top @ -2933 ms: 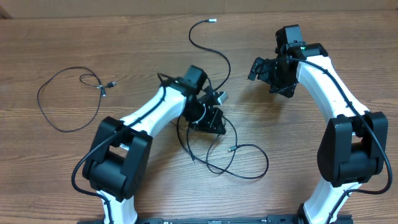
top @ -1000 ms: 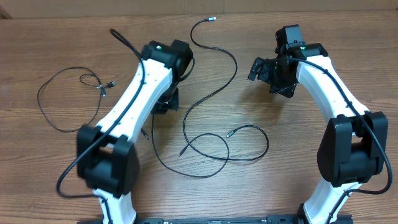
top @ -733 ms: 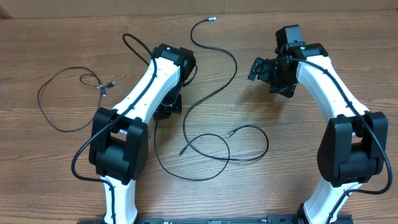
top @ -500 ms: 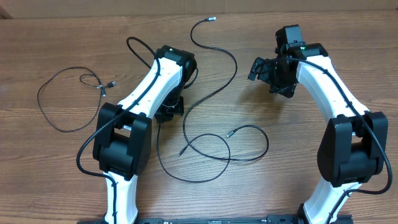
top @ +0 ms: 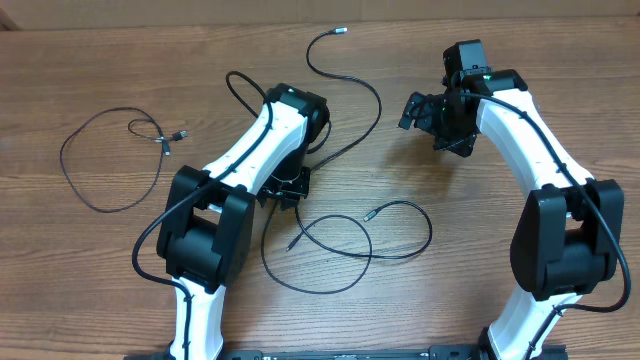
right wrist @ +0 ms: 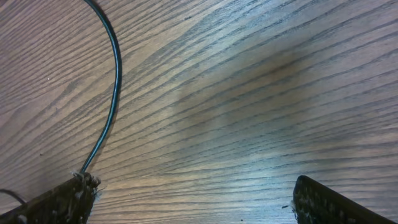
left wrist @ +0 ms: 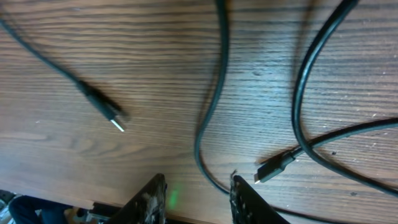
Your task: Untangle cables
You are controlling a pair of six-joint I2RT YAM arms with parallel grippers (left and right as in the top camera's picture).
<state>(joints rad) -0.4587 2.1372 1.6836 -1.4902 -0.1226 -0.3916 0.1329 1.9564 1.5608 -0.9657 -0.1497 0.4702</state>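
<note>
The near black plug (top: pixel 293 243) pokes out from beneath the crossing cable at that end of its cable. My left gripper needs to move down and back next, turning onto it.
Two long black cables (top: pixel 372 98) lie looped over each other mid-table, one plug (top: pixel 369 213) silvery-tipped. A third cable (top: pixel 78 190) lies apart at the far left. My left gripper (top: pixel 290 188) hangs low over the loops' left side. In the left wrist view it (left wrist: pixel 198 199) is open with bare wood between the fingers. A cable (left wrist: pixel 208 118) curves past the right finger (left wrist: pixel 245 202), and plugs (left wrist: pixel 275 168) (left wrist: pixel 104 111) lie either side. My right gripper (top: pixel 430 115) (right wrist: pixel 193 199) stands wide open over bare wood, holding nothing, with a cable (right wrist: pixel 114 81) by its left finger.
The wooden table (top: pixel 500 300) reaches the frame edges; its far edge runs along the top. The white left arm (top: pixel 240 160) covers part of the loops. The arm bases (top: pixel 190 250) (top: pixel 565 240) stand at the near side.
My left arm has swung left, over the middle loops, and its jaws have gone from shut to open. The lower cable loop has shifted left. The right arm has not moved.
</note>
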